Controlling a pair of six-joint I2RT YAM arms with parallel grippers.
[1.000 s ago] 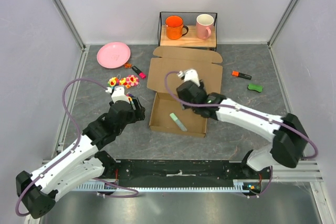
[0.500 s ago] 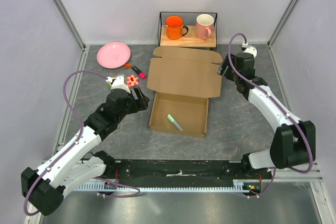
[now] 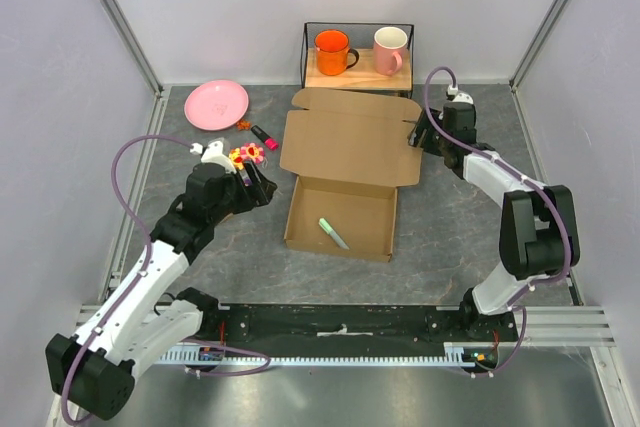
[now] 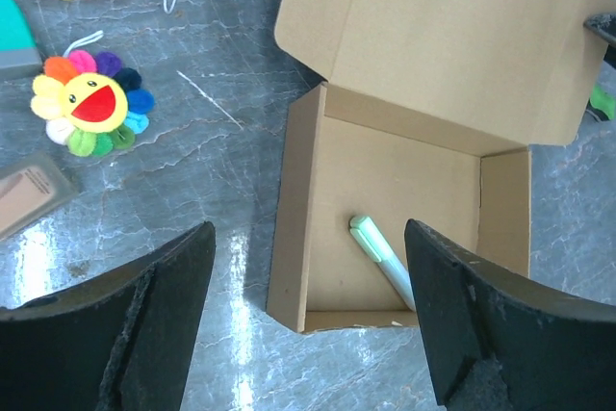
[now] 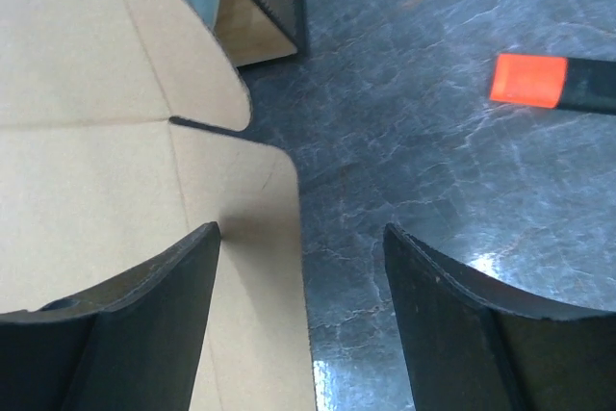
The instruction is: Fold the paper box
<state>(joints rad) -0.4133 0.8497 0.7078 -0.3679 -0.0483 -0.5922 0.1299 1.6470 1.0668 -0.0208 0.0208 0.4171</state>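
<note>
My right gripper needs to move gently to the left in the top view and close on the lid's side flap edge (image 3: 418,152) (image 5: 293,238), because that edge is between its open fingers.
The paper box (image 3: 345,162) is brown cardboard and lies open mid-table, its shallow tray (image 3: 312,209) near me and its lid (image 3: 350,142) tilted back. A pale green pen (image 3: 333,233) rests in the tray. My left gripper (image 3: 256,179) hovers open just left of the tray. In the left wrist view the box (image 4: 414,55) and pen (image 4: 383,259) show between the wide fingers of the left gripper (image 4: 310,238). My right gripper (image 3: 418,134) is open at the lid's right edge. In the right wrist view the right gripper (image 5: 300,238) straddles the edge of the lid's side flap (image 5: 241,267).
A wire rack (image 3: 357,72) at the back holds an orange mug (image 3: 331,52) and a pink mug (image 3: 390,50). A pink plate (image 3: 216,104), a pink marker (image 3: 264,137) and flower toys (image 3: 250,154) lie left of the box. An orange marker (image 3: 461,143) and a green item (image 3: 486,167) lie to the right.
My right arm has swung from above the tray out to the lid's right edge. My left arm has moved up slightly, still just off the tray's left side. The pen shifted slightly in the tray.
</note>
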